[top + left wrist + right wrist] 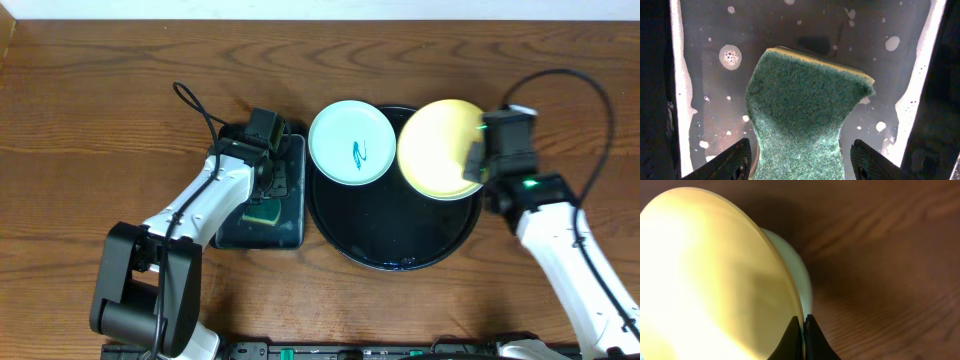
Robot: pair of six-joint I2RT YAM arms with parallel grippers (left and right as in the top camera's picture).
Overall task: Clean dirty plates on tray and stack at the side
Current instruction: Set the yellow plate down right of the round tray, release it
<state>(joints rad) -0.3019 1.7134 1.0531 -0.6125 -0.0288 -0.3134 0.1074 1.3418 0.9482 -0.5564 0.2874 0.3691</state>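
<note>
I will use my right gripper to carry the yellow plate (pixel 437 148) to the right in the overhead view and down to the table beside the round tray, as that wood is empty.
The pale yellow plate (pixel 437 148) hangs tilted over the right side of the round black tray (pixel 390 232). My right gripper (pixel 471 165) is shut on its right rim, and the right wrist view shows that gripper (pixel 804 321) pinching the thin edge of the yellow plate (pixel 715 280). A mint plate (pixel 350 143) with a teal squiggle lies across the tray's upper left rim. My left gripper (pixel 273 183) points down into the small sponge tray. In the left wrist view that gripper (pixel 801 146) stands open astride the green sponge (pixel 805 100), with a narrow gap at each finger.
The small rectangular black tray (pixel 291 236) sits left of the round tray, wet and flecked with foam (pixel 730 56), the sponge (pixel 265 212) inside it. Brown wooden table (pixel 100 110) surrounds everything. Cables loop off both arms.
</note>
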